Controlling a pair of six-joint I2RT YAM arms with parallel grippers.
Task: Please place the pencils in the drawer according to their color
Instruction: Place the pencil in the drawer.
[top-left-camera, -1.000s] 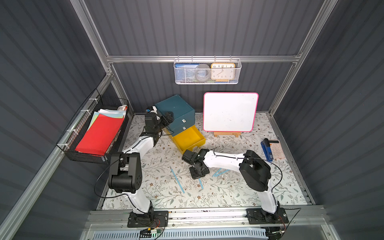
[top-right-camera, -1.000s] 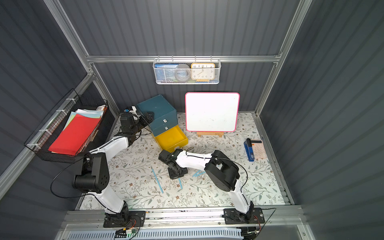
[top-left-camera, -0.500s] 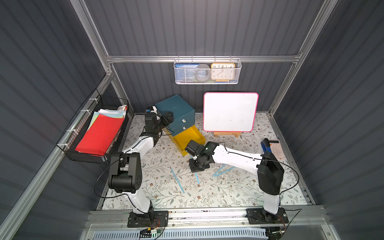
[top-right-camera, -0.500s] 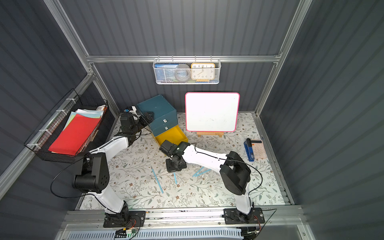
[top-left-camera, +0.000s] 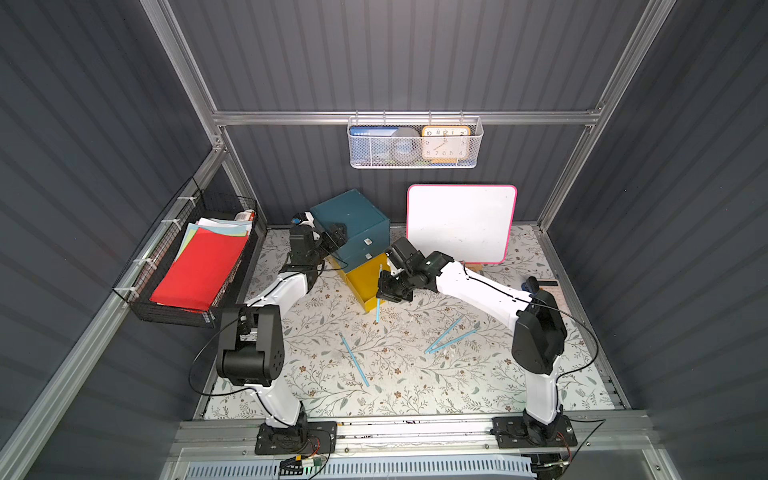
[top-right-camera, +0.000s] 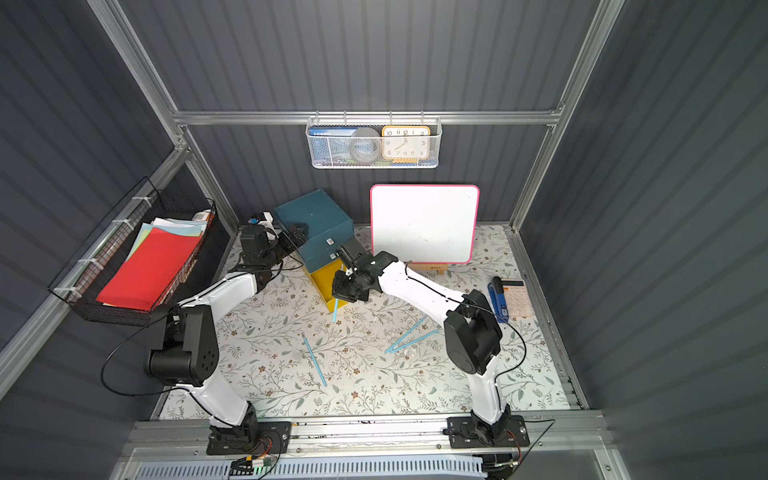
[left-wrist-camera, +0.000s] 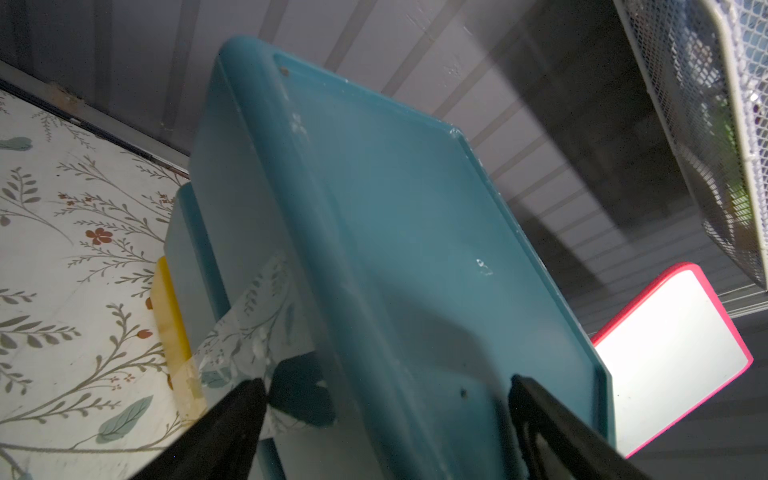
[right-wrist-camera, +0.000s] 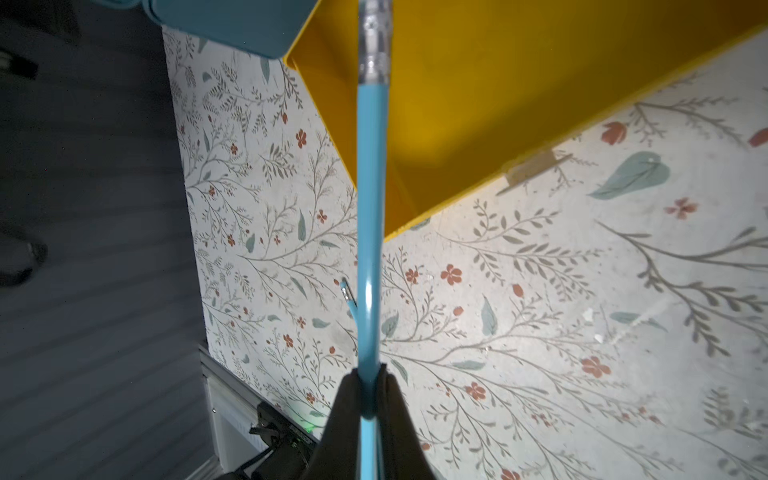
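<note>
I should move my right gripper outward and down over the yellow drawer's bottom to release the light blue pencil, as the pencil's near end still overhangs the mat.
My right gripper (top-left-camera: 387, 291) (top-right-camera: 345, 291) is shut on a light blue pencil (right-wrist-camera: 370, 187), which sticks out past the pads (right-wrist-camera: 347, 399). In the right wrist view the gripper (right-wrist-camera: 369, 372) holds it over the corner of the open yellow drawer (right-wrist-camera: 519, 124) (top-left-camera: 362, 279). That drawer is pulled out of the teal cabinet (top-left-camera: 349, 220) (left-wrist-camera: 415, 228). Three more light blue pencils lie on the mat: one alone (top-left-camera: 353, 359) and a crossed pair (top-left-camera: 446, 336). My left gripper (top-left-camera: 332, 237) (left-wrist-camera: 386, 384) is open, its fingers astride the cabinet's top corner.
A pink-framed whiteboard (top-left-camera: 461, 222) stands behind the right arm. A black wire basket (top-left-camera: 137, 286) of papers hangs on the left wall, and a white mesh basket (top-left-camera: 415, 164) with a clock hangs at the back. A blue stapler (top-right-camera: 496, 297) and a calculator (top-right-camera: 516, 297) lie at the right.
The right arm has stretched out and carried the blue pencil from the middle of the mat back to the yellow drawer. The left arm has not moved.
</note>
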